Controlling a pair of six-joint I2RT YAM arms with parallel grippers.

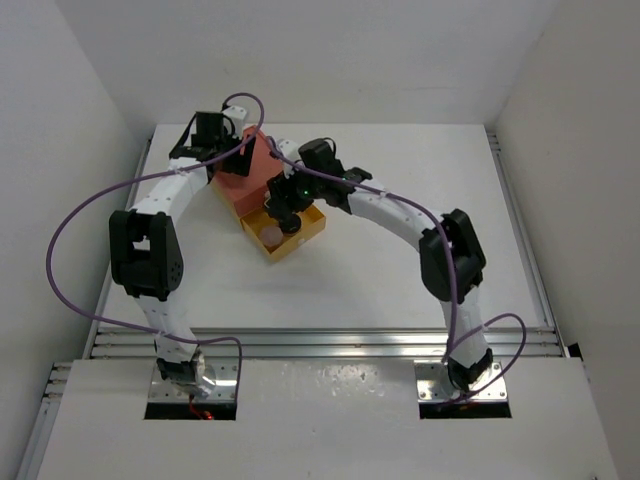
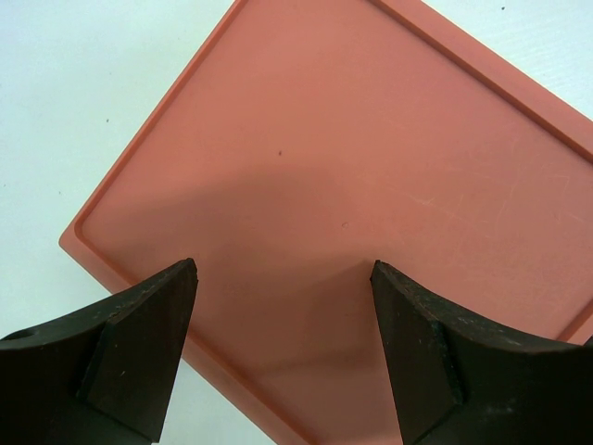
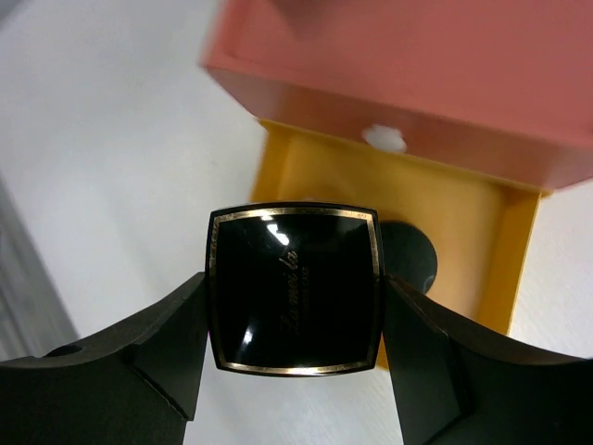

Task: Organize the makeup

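Note:
My right gripper should next go down toward the front of the orange-red box and let go of the black square compact, because the bare drawer bottom by the box [image 3: 417, 191] is below my gripper.
My right gripper [image 3: 293, 281] is shut on the black square compact with the gold mark [image 3: 295, 315] and holds it above the back part of the open yellow drawer [image 3: 463, 209], by the box. The black round compact [image 3: 412, 260] lies in that drawer. From above, the right gripper [image 1: 286, 208] hangs over the drawer [image 1: 310, 226], where the pink round disc [image 1: 272, 236] lies. My left gripper [image 2: 283, 278] is open and empty over the lid of the orange-red box [image 2: 352, 176]; it also shows in the top view [image 1: 232, 150]. The tan bottle and the white bottle are out of view.
The orange-red box [image 1: 250, 168] stands at the table's back left with its drawer pulled out toward the front right. White walls close in the table on three sides. A metal rail [image 1: 320, 342] runs along the near edge.

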